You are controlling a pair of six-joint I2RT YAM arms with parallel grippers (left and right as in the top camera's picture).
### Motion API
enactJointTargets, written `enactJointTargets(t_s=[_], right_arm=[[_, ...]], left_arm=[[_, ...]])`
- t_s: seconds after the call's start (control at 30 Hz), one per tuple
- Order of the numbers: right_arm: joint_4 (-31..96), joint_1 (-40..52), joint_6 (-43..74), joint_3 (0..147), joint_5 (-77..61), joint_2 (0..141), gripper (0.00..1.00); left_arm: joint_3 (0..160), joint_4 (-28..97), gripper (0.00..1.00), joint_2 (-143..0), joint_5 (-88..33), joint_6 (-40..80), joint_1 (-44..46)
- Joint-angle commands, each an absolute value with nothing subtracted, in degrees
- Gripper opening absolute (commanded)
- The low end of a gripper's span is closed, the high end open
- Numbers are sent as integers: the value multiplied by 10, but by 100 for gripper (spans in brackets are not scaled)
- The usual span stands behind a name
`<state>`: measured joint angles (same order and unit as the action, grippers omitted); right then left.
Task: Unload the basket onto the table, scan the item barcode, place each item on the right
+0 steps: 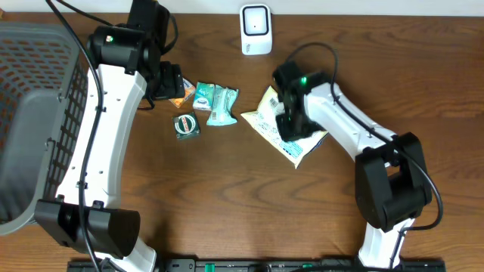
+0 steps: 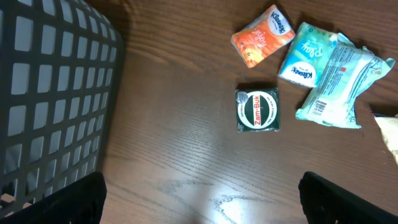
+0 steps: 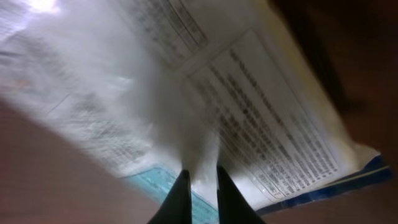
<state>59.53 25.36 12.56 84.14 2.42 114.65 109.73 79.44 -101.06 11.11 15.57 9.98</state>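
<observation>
I will move my right gripper to the right in the overhead view, toward the packet's blue-edged end [image 1: 310, 146] [image 3: 306, 190], and open it, because the packet is already on the table.
A white printed packet [image 1: 265, 119] with a blue edge lies tilted on the table right of centre. My right gripper [image 1: 291, 127] is on top of it. In the right wrist view the packet [image 3: 267, 124] fills the frame, and a raised fold of its wrapper is pinched in my right gripper [image 3: 199, 186], which is shut on it. The white barcode scanner [image 1: 255, 29] stands at the table's back edge, apart from the packet. My left gripper [image 1: 169, 81] hovers open over bare wood at the left; in its own view the left gripper [image 2: 202, 202] holds nothing.
A cluster lies left of the packet: an orange Kleenex pack [image 2: 262, 36], a teal tissue pack [image 2: 306, 55], a white-green wrapped pack [image 2: 341, 81] and a green Zam-Buk tin [image 2: 257, 110]. A dark mesh basket [image 1: 34, 113] takes up the table's left side.
</observation>
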Motion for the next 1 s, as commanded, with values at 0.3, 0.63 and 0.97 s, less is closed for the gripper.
enactJointTargets(t_s=[0.3,0.63,0.97], right_arm=[[610,214,154,790,76,1142,1],[641,161,68,920,74,1136,29],[481,90,-79,859,-153,1137,69]], left_arm=[[1097,797,97,-1015,121,150,100],[1097,797,98,-1015,121,150,100],[1097,797,98,-1015,121,150,100]])
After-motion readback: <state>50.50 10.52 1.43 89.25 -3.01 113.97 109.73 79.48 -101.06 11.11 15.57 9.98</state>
